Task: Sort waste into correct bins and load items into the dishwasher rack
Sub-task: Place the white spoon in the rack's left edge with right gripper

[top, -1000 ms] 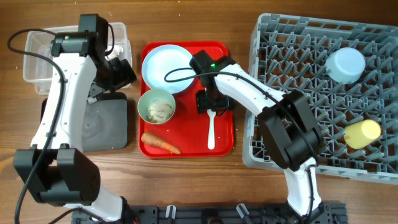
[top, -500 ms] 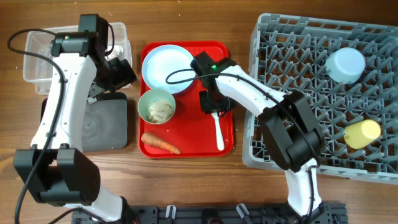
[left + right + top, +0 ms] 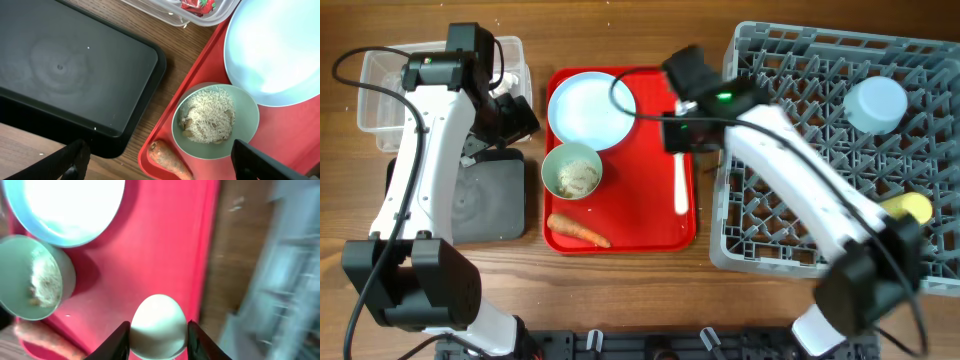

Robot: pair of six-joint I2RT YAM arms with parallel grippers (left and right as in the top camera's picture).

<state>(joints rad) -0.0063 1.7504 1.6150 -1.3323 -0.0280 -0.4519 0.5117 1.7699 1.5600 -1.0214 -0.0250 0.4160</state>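
Observation:
Next, my open left gripper crosses over the pale green bowl and lowers onto its rim facing the rack [image 3: 251, 138], where bare red tray fits a finger.
My right gripper [image 3: 681, 140] is shut on the white spoon [image 3: 680, 186] and holds it above the right side of the red tray, close to the grey dishwasher rack [image 3: 790, 200]. In the right wrist view the spoon [image 3: 157, 325] sits between both fingers. My left gripper [image 3: 510, 118] is open and empty, over the gap between the clear tub [image 3: 380, 90] and the black tray [image 3: 485, 200]. The white plate [image 3: 588, 108], the pale green bowl [image 3: 571, 172] with rice [image 3: 207, 112] and the carrot [image 3: 578, 230] lie on the red tray. A red-and-white wrapper [image 3: 197, 5] lies in the clear tub.
The red serving tray [image 3: 640, 215] lies between the bins and the rack. The light blue bowl [image 3: 876, 103] and the yellow cup [image 3: 903, 212] stand in the rack on its right side. A strip of bare wood [image 3: 235, 255] separates the red tray from the rack.
My right gripper has lifted the spoon off the red tray and swung right towards the rack. The left arm has not moved.

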